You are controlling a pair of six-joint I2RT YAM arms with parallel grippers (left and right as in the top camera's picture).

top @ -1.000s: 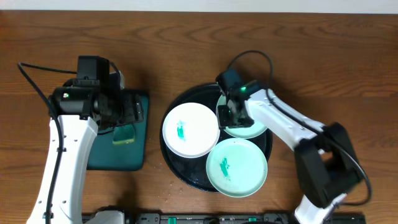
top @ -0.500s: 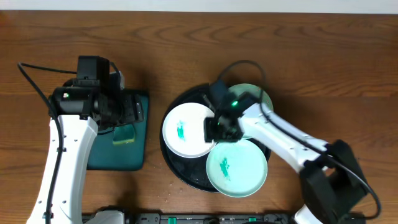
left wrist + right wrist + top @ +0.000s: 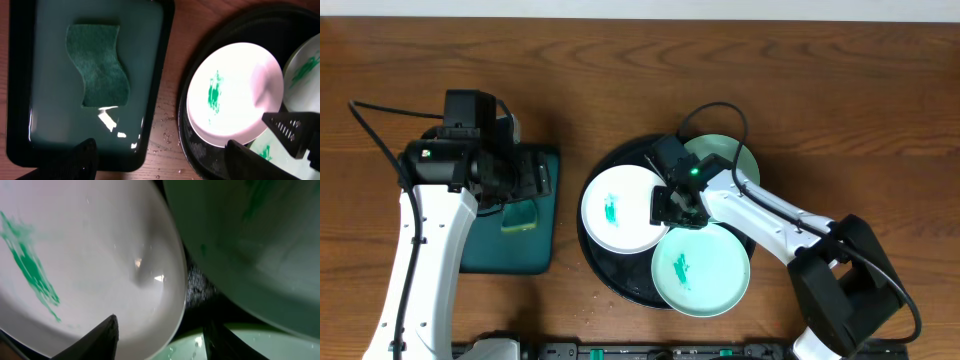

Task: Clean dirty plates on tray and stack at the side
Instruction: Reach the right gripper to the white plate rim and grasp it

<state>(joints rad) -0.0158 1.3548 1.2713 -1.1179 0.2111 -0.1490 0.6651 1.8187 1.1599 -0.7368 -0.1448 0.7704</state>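
I need to lower my left gripper next, toward the upper left in the wrist view, astride the middle of the sponge (image 3: 520, 213) (image 3: 99, 70), as the plates have smears.
The white plate (image 3: 620, 208) with a green smear lies at the left of the black tray (image 3: 617, 165). One mint plate (image 3: 700, 268) with a smear lies at the front. The other mint plate (image 3: 730, 160) lies at the back, partly under my right arm. My right gripper (image 3: 670, 208) is open and straddles the white plate's right rim (image 3: 150, 265); its fingers (image 3: 162, 340) are low, one over the white plate and one over the gap beside it. My left gripper (image 3: 165, 165) is open and empty, hovering above the teal tray's (image 3: 20, 100) right edge.
A green sponge (image 3: 100, 65) lies on the wet rectangular teal tray (image 3: 505, 255) left of the black tray. Water drops and crumbs dot the wood between the two trays (image 3: 167, 130). Bare wooden table (image 3: 860, 120) lies to the right and behind.
My right gripper has moved from the back mint plate leftward and forward to the white plate's right rim. The left arm has not moved.
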